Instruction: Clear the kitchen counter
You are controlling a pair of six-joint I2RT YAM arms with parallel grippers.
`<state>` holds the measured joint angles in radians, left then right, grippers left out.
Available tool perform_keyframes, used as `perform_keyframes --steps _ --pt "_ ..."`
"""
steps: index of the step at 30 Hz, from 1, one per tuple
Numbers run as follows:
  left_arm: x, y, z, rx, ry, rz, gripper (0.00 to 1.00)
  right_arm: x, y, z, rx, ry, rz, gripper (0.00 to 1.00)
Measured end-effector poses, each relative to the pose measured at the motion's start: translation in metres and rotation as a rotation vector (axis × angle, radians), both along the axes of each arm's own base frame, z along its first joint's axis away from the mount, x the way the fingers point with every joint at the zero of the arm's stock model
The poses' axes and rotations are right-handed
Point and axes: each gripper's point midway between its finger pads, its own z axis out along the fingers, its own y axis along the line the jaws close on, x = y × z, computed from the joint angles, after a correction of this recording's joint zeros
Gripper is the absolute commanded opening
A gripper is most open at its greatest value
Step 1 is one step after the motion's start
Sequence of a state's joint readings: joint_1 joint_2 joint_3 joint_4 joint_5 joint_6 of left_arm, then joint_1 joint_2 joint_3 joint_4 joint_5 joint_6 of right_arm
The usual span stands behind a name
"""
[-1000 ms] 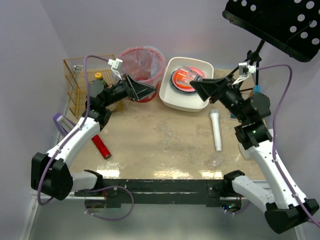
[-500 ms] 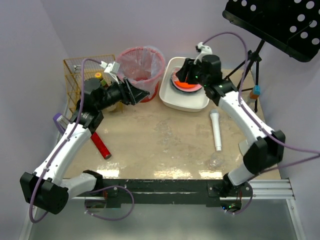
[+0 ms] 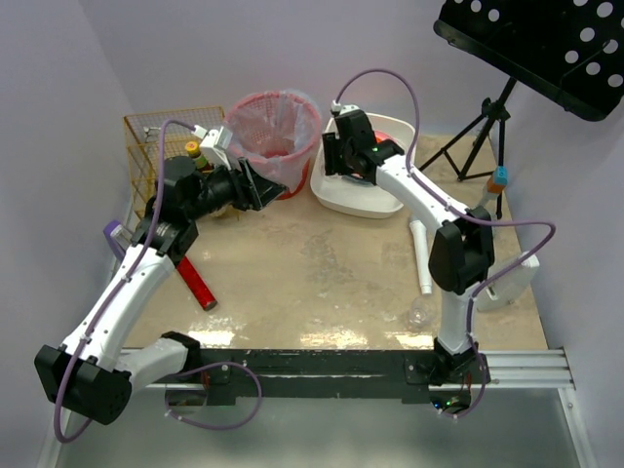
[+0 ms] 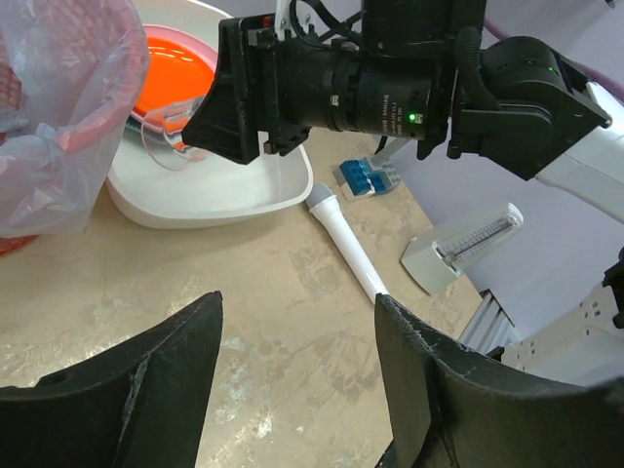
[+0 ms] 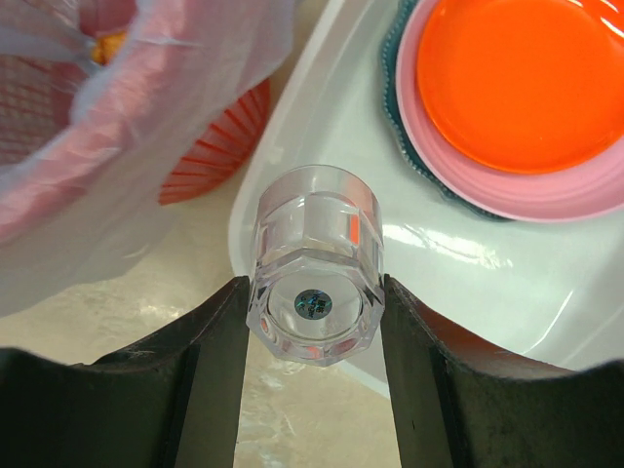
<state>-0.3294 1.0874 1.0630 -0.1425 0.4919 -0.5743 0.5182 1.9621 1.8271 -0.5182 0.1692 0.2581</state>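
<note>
The white tub's bottom is bare beside the stacked plates, so I will move my right gripper down past the white tub's rim next and set the clear faceted glass (image 5: 317,263) there.
The kitchen counter (image 3: 322,273) is a beige marbled top with a black front rail. My right gripper (image 3: 334,168) is shut on a clear faceted glass (image 5: 317,263) and holds it above the left rim of the white tub (image 5: 322,127), its base toward the camera. The left wrist view shows the glass (image 4: 166,136) in that gripper too. My left gripper (image 3: 268,185) is open and empty above the counter, beside the red bin (image 3: 278,127). Its jaws (image 4: 297,312) stand wide apart over bare counter.
The tub holds an orange plate (image 5: 526,78) on a pink plate (image 5: 458,175). On the counter lie a white stick (image 3: 422,255), a red cylinder (image 3: 198,285) and a small clear item (image 3: 421,314). A wire basket (image 3: 161,146) stands back left, a tripod (image 3: 478,146) back right.
My right arm has swung left from the tub's right side, across the tub, to its left rim. My left gripper has drawn back a little from the bin.
</note>
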Motion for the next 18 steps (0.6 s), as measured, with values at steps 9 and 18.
perform_keyframes --steps 9,18 --pt "0.0 0.002 -0.002 0.014 -0.004 0.004 0.68 0.0 -0.008 -0.034 -0.07 0.068 -0.019 0.0" --pt "0.0 0.001 -0.003 0.016 -0.003 0.003 0.68 0.007 -0.006 -0.084 -0.124 0.149 -0.014 0.0"
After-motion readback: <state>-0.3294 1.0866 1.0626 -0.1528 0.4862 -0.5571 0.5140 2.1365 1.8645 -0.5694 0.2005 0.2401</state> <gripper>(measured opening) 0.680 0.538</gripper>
